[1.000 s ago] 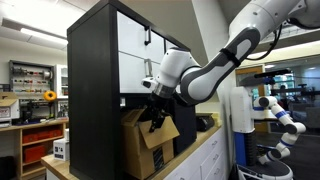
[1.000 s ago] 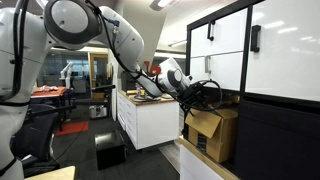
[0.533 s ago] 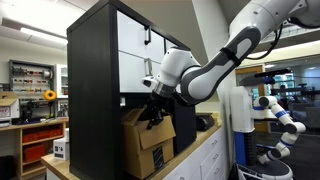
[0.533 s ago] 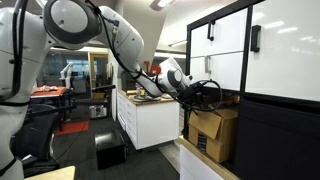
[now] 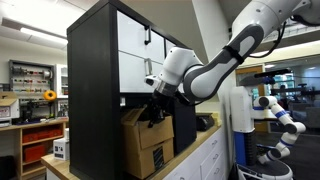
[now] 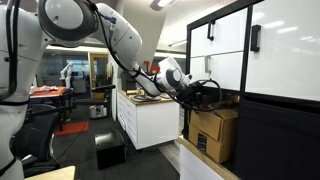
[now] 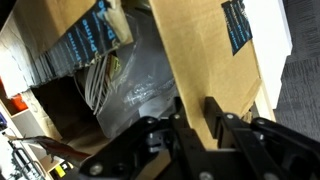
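Note:
The robot next needs to pull the flap in its gripper back past the counter's front edge, which lies back from it, and let go, because the box [image 5: 150,146] is still inside the bay.
An open brown cardboard box [image 5: 150,146] [image 6: 212,131] stands in the lower bay of a black cabinet [image 5: 95,70]. My gripper [image 5: 155,108] [image 6: 204,97] reaches over the box's top. The wrist view shows its two black fingers [image 7: 216,116] pressed against either side of one upright cardboard flap [image 7: 205,55], so the gripper [image 7: 199,124] is shut on that flap. The flap bears a blue printed label near its top. Inside the box lies crinkled clear plastic packing [image 7: 135,85]. A second flap [image 7: 85,35] leans at the upper left.
White cabinet doors with a black handle [image 5: 148,38] sit above the box bay. A white counter unit [image 6: 150,118] stands behind the arm, with a dark bin [image 6: 110,150] on the floor. Another robot arm [image 5: 280,118] stands at the far side.
The jaws have closed onto the cardboard flap, which stood loose between them a second ago. The arm and the box have hardly moved.

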### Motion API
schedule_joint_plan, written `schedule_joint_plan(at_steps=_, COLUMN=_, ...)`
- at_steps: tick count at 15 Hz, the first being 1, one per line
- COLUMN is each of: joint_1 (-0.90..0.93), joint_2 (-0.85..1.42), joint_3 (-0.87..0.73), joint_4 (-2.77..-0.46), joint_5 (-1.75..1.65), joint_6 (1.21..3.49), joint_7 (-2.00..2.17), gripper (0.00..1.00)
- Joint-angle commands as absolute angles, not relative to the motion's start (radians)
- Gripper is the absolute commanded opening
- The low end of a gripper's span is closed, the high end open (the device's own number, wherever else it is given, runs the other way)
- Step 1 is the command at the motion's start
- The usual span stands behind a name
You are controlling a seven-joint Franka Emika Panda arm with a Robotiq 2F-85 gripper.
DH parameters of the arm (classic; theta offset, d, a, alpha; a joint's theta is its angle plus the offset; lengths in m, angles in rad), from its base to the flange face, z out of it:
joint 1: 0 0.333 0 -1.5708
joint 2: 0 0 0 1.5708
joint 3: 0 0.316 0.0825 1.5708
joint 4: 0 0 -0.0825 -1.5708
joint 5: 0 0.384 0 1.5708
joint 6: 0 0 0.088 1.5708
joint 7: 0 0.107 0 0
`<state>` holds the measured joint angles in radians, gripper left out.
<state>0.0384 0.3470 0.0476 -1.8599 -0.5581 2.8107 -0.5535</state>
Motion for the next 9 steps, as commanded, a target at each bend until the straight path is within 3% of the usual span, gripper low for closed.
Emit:
schedule_joint_plan(at_steps=1, joint_1=0.010, joint_2=0.264, joint_3=0.047, joint_4=-1.968, joint_5=-0.532, joint_6=2.859, joint_7=-0.567, gripper=0.06)
schedule_joint_plan(at_steps=9, joint_1=-0.007, joint_2=0.112, joint_3=0.038, joint_4=-2.176, joint_5=-0.521, joint_6=2.956, joint_7=-0.559, gripper=0.06)
